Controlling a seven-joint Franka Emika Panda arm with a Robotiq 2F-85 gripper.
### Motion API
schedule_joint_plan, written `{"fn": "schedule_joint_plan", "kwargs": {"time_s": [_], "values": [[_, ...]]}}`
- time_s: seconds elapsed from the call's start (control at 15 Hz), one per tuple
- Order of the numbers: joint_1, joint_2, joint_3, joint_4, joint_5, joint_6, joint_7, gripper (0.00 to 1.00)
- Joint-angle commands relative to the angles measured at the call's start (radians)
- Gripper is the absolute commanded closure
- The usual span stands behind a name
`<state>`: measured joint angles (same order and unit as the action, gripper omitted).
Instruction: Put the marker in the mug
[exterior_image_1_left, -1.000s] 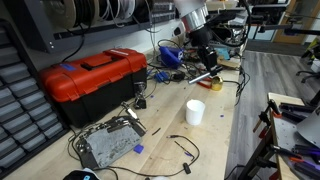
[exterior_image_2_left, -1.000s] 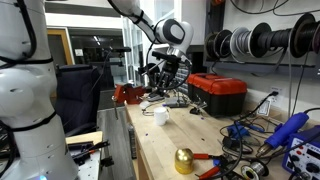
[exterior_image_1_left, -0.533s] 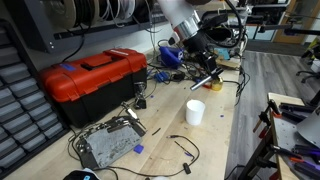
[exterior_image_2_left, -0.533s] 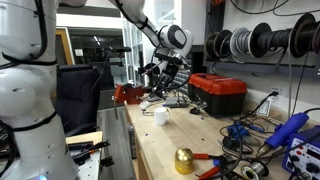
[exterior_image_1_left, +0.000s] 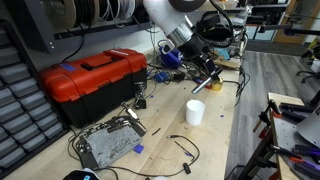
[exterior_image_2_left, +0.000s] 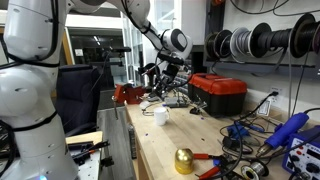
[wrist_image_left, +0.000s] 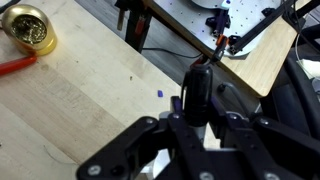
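Note:
The mug is below my gripper, so my gripper should go down, tilt the slanted marker more upright and let go of it inside the mug's open top (exterior_image_1_left: 195, 104).
My gripper (exterior_image_1_left: 206, 73) hangs over the workbench, a little above and behind the small white mug (exterior_image_1_left: 195, 111). It is shut on the marker (wrist_image_left: 196, 90), a short dark cylinder that sticks out between the fingers (wrist_image_left: 198, 108) in the wrist view. In an exterior view the marker (exterior_image_1_left: 201, 84) points down at a slant toward the mug. The gripper (exterior_image_2_left: 164, 84) and the mug (exterior_image_2_left: 160, 116), which stands upright near the bench's front edge, also show in the other exterior view. Whitish patches show between the fingers in the wrist view; I cannot tell if they are the mug.
A red toolbox (exterior_image_1_left: 95, 78) stands beside the mug (exterior_image_2_left: 220, 92). A metal box with cables (exterior_image_1_left: 108, 143), a silver wire spool (exterior_image_1_left: 214, 85), an open brass-coloured pot of metal shavings (exterior_image_2_left: 184, 160) and tangled cables lie on the wooden bench (exterior_image_1_left: 210, 140).
The gripper has moved down and slightly toward the mug, still holding the marker. The mug has not moved.

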<state>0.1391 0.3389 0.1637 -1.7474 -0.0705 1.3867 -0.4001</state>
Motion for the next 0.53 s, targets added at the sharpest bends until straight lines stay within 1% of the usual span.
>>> {"fn": "schedule_joint_plan", "kwargs": {"time_s": [0.0, 0.47], "values": [[0.011, 0.052, 0.011, 0.068, -0.031, -0.073, -0.007, 0.93], [0.026, 0.141, 0.019, 0.128, -0.078, -0.141, -0.013, 0.93]]}}
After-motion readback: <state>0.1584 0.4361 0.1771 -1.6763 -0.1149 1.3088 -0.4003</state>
